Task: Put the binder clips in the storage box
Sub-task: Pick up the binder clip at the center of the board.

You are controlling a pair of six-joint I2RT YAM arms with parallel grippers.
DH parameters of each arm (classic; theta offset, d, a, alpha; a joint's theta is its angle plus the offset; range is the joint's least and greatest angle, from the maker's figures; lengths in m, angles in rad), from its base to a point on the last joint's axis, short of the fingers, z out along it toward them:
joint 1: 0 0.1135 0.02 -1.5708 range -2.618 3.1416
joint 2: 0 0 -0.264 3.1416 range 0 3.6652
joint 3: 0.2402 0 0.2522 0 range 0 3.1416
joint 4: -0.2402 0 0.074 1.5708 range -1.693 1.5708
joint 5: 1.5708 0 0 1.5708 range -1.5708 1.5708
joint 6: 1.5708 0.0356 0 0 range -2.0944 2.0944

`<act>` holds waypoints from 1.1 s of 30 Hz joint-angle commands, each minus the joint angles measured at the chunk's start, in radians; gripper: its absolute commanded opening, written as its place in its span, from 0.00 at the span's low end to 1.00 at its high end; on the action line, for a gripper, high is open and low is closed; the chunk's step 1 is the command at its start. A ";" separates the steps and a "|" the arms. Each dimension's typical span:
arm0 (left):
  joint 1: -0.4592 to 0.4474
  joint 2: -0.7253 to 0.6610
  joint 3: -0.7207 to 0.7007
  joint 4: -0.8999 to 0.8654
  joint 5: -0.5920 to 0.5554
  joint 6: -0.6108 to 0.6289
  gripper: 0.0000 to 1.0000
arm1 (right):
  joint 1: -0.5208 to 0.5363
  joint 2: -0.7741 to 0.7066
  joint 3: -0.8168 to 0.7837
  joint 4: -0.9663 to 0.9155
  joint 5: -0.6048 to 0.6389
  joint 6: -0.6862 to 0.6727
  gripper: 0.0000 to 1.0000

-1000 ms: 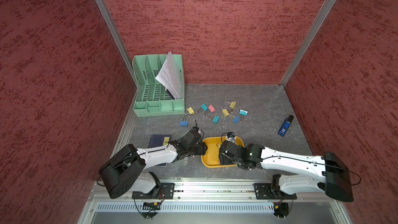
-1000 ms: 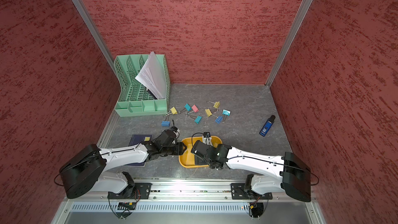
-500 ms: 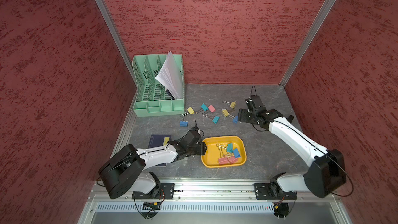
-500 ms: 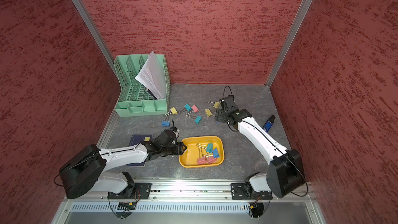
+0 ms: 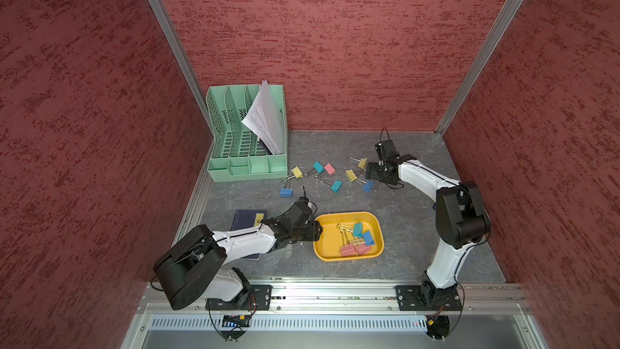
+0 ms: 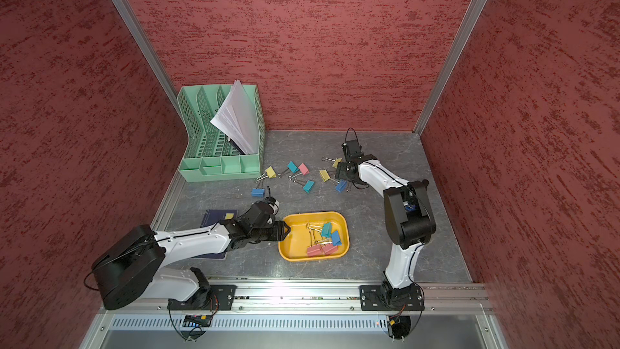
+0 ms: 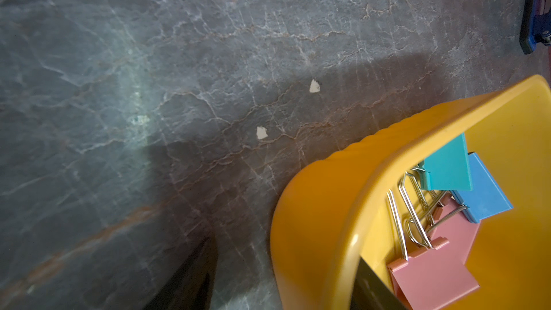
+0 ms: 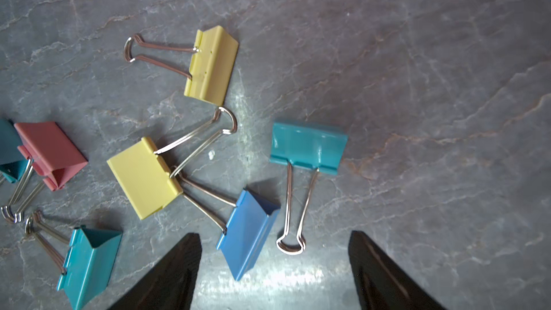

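The teal clip's body [image 8: 308, 147] is below and outward of my right gripper's open fingers, so that gripper should next lower and ease outward onto it.
The yellow-orange storage box [image 5: 323, 253] [image 6: 290, 253] sits near the front of the table and holds a teal binder clip [image 5: 358, 228], a blue one [image 5: 368, 237] and two pink ones [image 5: 349, 250]. My left gripper [image 5: 315, 229] [image 7: 284, 249] is open astride the box's left wall, one finger inside and one outside with a gap. Several loose binder clips lie further back. My right gripper [image 5: 369, 174] [image 8: 274, 234] hangs open over them. In the right wrist view a blue clip [image 8: 247, 234] and a teal clip's wire handle [image 8: 290, 246] lie between its fingers.
A mint-green file organizer [image 5: 246, 149] with papers stands at the back left. A dark blue notebook [image 5: 250, 219] lies under my left arm. A blue stapler [image 7: 535, 13] lies at the right, mostly hidden behind my right arm in both top views. Red walls close three sides.
My right arm has swung from over the storage box back to the loose clips, uncovering the clips in the box. My left arm has stayed at the box.
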 commanded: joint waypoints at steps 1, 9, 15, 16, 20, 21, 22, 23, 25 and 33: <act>0.013 0.036 -0.023 -0.070 -0.009 0.004 0.65 | -0.020 0.049 0.057 0.016 0.007 -0.019 0.82; 0.014 0.040 -0.023 -0.068 -0.007 0.002 0.65 | -0.034 0.081 0.059 0.023 0.039 -0.035 0.82; 0.015 0.048 -0.023 -0.066 -0.003 0.001 0.65 | -0.050 0.112 0.075 0.026 0.038 -0.038 0.82; 0.017 0.049 -0.023 -0.065 -0.005 0.000 0.65 | -0.051 0.119 0.079 0.023 0.040 -0.038 0.82; 0.017 0.052 -0.024 -0.061 -0.003 -0.001 0.65 | -0.059 0.151 0.091 0.026 0.038 -0.040 0.82; 0.018 0.055 -0.024 -0.062 -0.003 -0.002 0.65 | -0.062 0.160 0.093 0.031 0.035 -0.039 0.81; 0.018 0.056 -0.023 -0.060 -0.002 -0.002 0.65 | -0.065 0.167 0.097 0.035 0.030 -0.040 0.82; 0.017 0.058 -0.022 -0.061 -0.002 -0.001 0.65 | -0.067 0.176 0.102 0.033 0.027 -0.037 0.82; 0.017 0.061 -0.022 -0.060 -0.002 -0.001 0.65 | -0.069 0.190 0.115 0.038 0.019 -0.035 0.81; 0.020 0.065 -0.029 -0.058 -0.004 -0.001 0.65 | -0.078 0.248 0.170 0.019 0.011 -0.031 0.67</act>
